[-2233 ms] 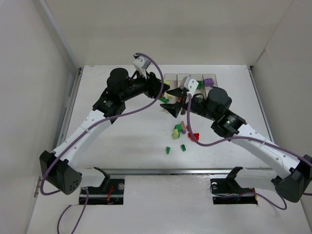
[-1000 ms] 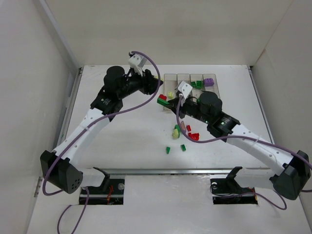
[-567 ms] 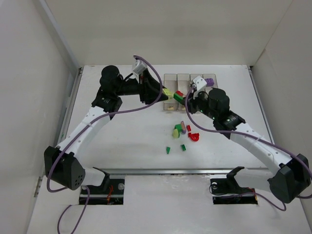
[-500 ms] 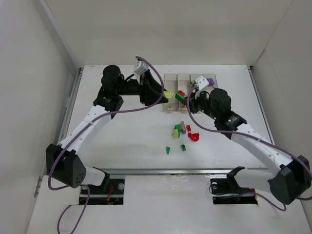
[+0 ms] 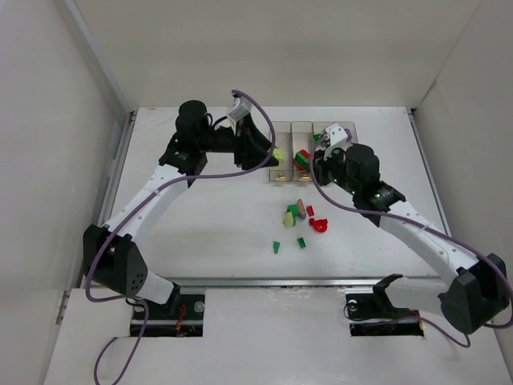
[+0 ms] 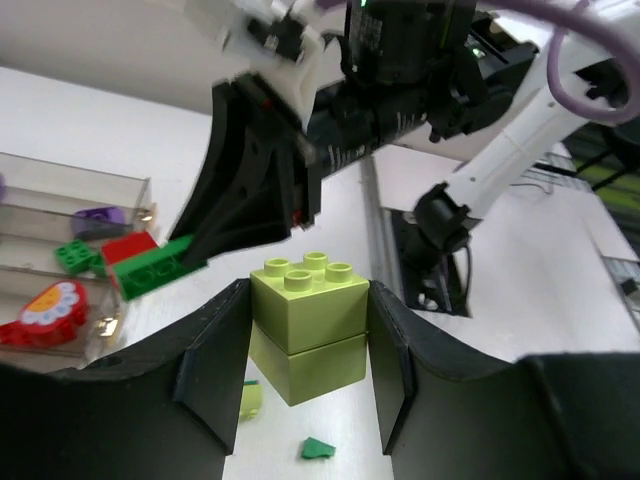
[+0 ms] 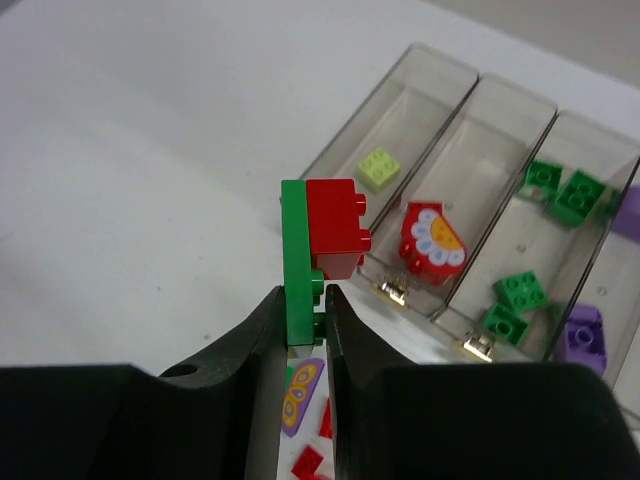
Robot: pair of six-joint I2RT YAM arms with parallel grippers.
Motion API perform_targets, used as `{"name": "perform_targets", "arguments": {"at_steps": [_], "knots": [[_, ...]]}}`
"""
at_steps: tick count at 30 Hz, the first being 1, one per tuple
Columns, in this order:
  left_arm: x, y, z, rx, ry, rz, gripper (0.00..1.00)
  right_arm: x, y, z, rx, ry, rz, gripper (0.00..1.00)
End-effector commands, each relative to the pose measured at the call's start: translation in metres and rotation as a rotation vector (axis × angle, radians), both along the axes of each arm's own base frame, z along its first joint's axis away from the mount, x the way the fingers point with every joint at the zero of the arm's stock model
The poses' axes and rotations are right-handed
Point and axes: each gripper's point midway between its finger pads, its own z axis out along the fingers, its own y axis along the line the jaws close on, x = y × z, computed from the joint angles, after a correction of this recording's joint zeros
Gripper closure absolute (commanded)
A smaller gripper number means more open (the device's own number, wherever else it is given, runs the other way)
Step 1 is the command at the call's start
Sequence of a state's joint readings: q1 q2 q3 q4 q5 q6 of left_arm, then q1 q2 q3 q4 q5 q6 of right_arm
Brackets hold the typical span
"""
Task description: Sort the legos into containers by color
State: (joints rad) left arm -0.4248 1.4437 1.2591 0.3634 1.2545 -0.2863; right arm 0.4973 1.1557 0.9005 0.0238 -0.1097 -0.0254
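A red brick is clinging to the green plate [image 7: 293,250], so the right gripper should go down, back and to the left in the top view next, to free the plate on the bare tabletop.
My left gripper [image 6: 308,335] is shut on a pale yellow-green clump of two stacked bricks [image 6: 305,320], held in the air beside the left end of the containers [image 5: 282,132]. My right gripper [image 7: 305,305] is shut on a thin green plate [image 7: 293,250] with a red brick [image 7: 336,225] stuck to its side. It hangs just before the near ends of the clear containers [image 7: 470,110]. In the top view the two grippers [image 5: 276,154] [image 5: 304,160] are close together. Loose legos [image 5: 296,215] lie on the table below them.
The bins hold a yellow-green brick [image 7: 379,168], a red flower-printed piece [image 7: 432,240], green bricks [image 7: 560,188] and purple bricks [image 7: 583,330]. Red chips [image 5: 318,224] and small green bits [image 5: 276,246] lie loose. A purple-and-yellow piece [image 7: 300,385] lies under my right gripper.
Both grippers have moved right toward the containers, the left still carrying its bricks, the right now shut on its piece. The right one has gone only a short way right, over the near ends of the bins.
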Motion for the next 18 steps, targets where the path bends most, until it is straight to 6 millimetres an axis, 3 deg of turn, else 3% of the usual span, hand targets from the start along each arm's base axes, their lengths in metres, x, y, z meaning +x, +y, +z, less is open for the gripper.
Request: {"name": "perform_targets", "arguments": {"at_steps": [1, 3, 8, 12, 15, 18], "knots": [[0.016, 0.003, 0.011, 0.042, -0.153, 0.086, 1.0, 0.006, -0.004, -0.039, -0.027, 0.162, -0.051, 1.0], [0.027, 0.007, -0.008, 0.109, -0.129, 0.155, 1.0, 0.001, 0.01, -0.054, -0.025, 0.214, 0.026, 1.0], [0.035, 0.023, -0.023, 0.208, -0.252, 0.249, 1.0, -0.039, 0.084, -0.093, -0.106, 0.283, 0.382, 1.0], [0.027, 0.035, -0.029, 0.236, -0.35, 0.282, 1.0, -0.031, 0.12, -0.118, -0.095, 0.362, 0.484, 1.0], [0.015, 0.041, -0.032, 0.232, -0.369, 0.282, 1.0, -0.017, 0.128, -0.129, -0.064, 0.399, 0.454, 1.0], [0.006, 0.045, -0.036, 0.228, -0.375, 0.284, 1.0, -0.015, 0.133, -0.14, -0.057, 0.43, 0.467, 1.0]]}}
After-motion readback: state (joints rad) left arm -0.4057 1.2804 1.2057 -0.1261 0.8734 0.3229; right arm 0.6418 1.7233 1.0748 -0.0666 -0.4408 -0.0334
